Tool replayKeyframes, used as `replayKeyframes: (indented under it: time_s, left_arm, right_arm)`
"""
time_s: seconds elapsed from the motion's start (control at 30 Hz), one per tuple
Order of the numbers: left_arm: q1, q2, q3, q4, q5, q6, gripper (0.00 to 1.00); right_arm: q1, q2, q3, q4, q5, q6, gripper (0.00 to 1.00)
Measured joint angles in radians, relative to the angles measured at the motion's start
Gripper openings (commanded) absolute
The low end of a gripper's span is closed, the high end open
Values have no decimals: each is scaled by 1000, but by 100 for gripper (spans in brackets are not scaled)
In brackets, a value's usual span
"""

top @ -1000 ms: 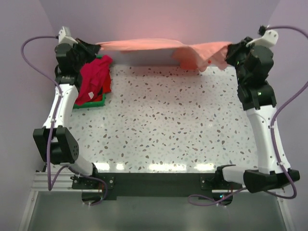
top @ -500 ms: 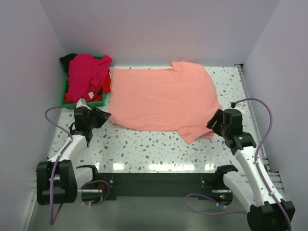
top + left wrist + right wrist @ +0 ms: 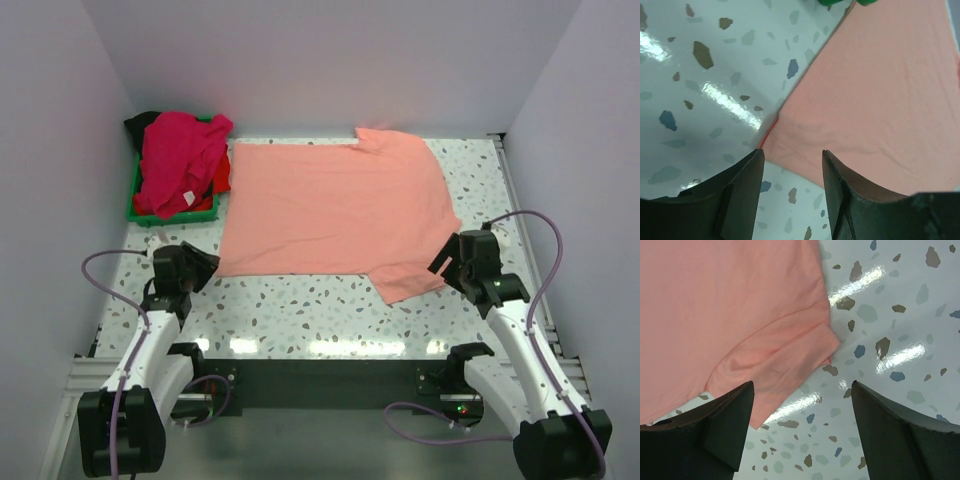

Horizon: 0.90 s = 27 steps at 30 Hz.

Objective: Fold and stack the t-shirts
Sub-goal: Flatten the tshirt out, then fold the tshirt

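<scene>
My left gripper is open above the salmon shirt's near corner on the tray side, which lies flat. Next it will lower around that corner and close.
The salmon-pink t-shirt [image 3: 335, 205] lies spread flat on the speckled table, collar towards the right. My left gripper [image 3: 204, 263] is open just off its near-left corner, which shows in the left wrist view as salmon cloth [image 3: 875, 95] beyond the empty left gripper [image 3: 792, 156]. At the shirt's near-right sleeve my right gripper [image 3: 448, 262] stands open. In the right wrist view the sleeve [image 3: 775, 355] lies ahead of the wide-apart right gripper [image 3: 802, 389], and nothing is held. A magenta t-shirt [image 3: 180, 155] is heaped over a red one [image 3: 222, 175] and a black one [image 3: 140, 122].
The green tray [image 3: 175, 215] holding the heaped shirts stands at the back left, close to the salmon shirt's left edge. Plain walls close in the table on the left, back and right. Bare speckled tabletop [image 3: 300, 305] runs along the front.
The salmon shirt, held up at the back a second ago, was drawn forward and laid flat. Both grippers opened and let go of it, then backed off slightly towards the front.
</scene>
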<state>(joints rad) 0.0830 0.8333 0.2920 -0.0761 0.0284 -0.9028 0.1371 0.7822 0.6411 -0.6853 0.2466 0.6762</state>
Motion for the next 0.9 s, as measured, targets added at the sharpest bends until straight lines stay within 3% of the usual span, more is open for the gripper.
replayKeyframes:
  time_s: [0.27, 0.57, 0.9]
  left_arm:
    - [0, 69, -28, -14, -44, -1, 52]
    - [-6, 187, -29, 76, -40, -21, 45]
    - [-20, 269, -23, 139, -40, -40, 12]
  right_arm:
    - [0, 41, 0, 5, 42, 24, 79]
    - [0, 122, -2, 20, 73, 24, 77]
    - [-14, 243, -9, 61, 77, 32, 64]
